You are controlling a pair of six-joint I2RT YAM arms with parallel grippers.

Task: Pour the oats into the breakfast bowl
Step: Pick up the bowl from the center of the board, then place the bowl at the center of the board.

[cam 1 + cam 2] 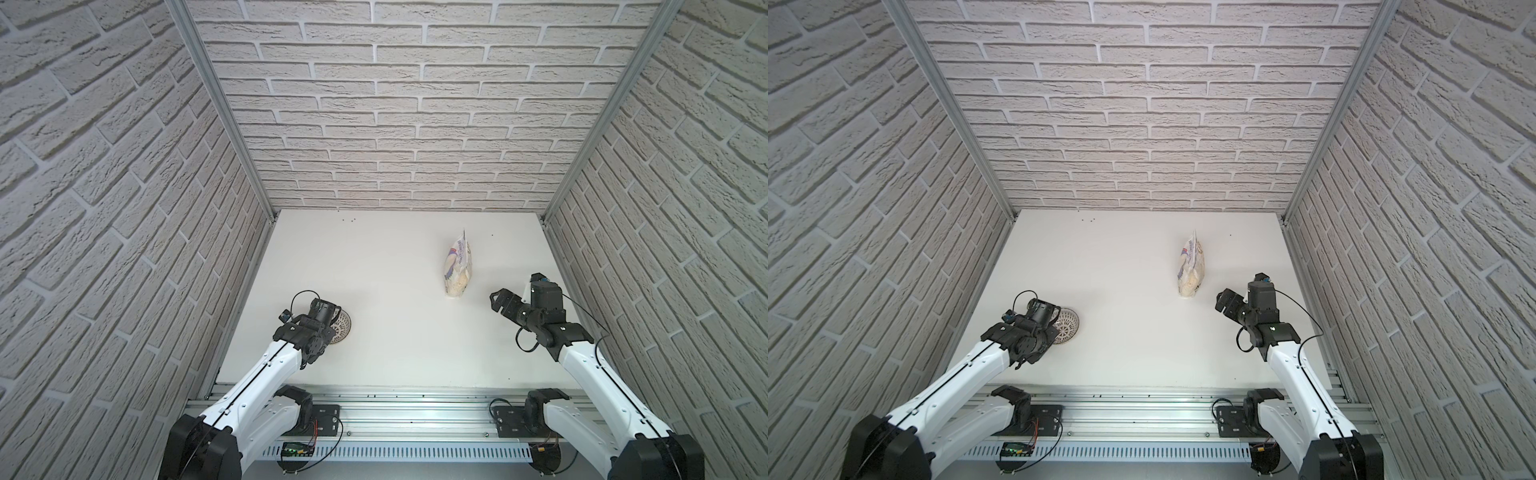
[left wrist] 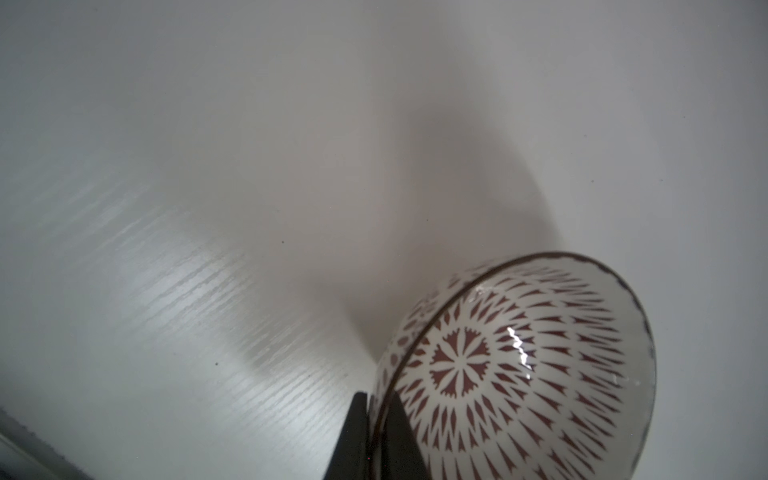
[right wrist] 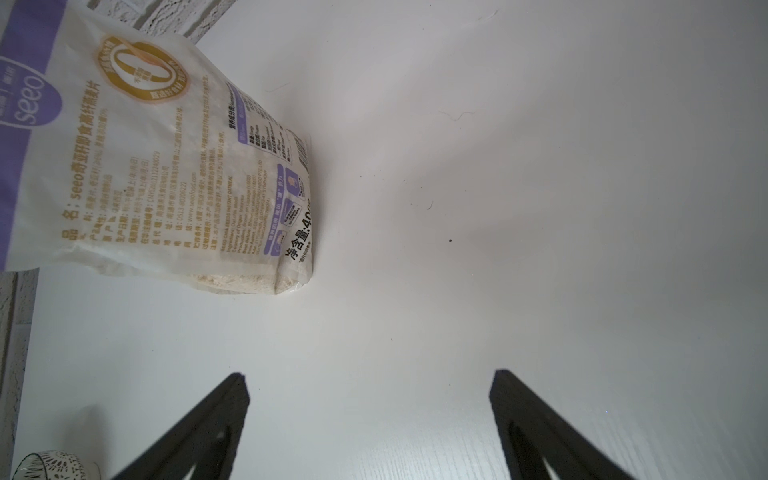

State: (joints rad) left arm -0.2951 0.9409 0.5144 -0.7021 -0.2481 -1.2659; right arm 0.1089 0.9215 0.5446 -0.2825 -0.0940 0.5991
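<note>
I will lift the bowl (image 1: 343,329) next with my left gripper, carry it toward the right gripper and lower it to release, as open tabletop lies between both grippers.
The breakfast bowl (image 1: 343,329) (image 1: 1068,326), white with a dark lattice inside, is held above the white table at the near left. My left gripper (image 2: 377,411) is shut on its rim, one finger inside the bowl (image 2: 519,365) and one outside. The oats (image 1: 457,270) (image 1: 1191,270) stand upright in their printed bag at the back right. My right gripper (image 1: 497,301) (image 3: 370,382) hovers open just right of the bag and nearer the front, with nothing between its fingers. The bag (image 3: 166,166) lies ahead of it and off to one side.
Brick-patterned walls (image 1: 124,208) close in the table on the left, back and right. An aluminium rail (image 1: 407,405) carrying both arm bases runs along the front edge. A few dark specks (image 1: 349,220) lie near the back wall.
</note>
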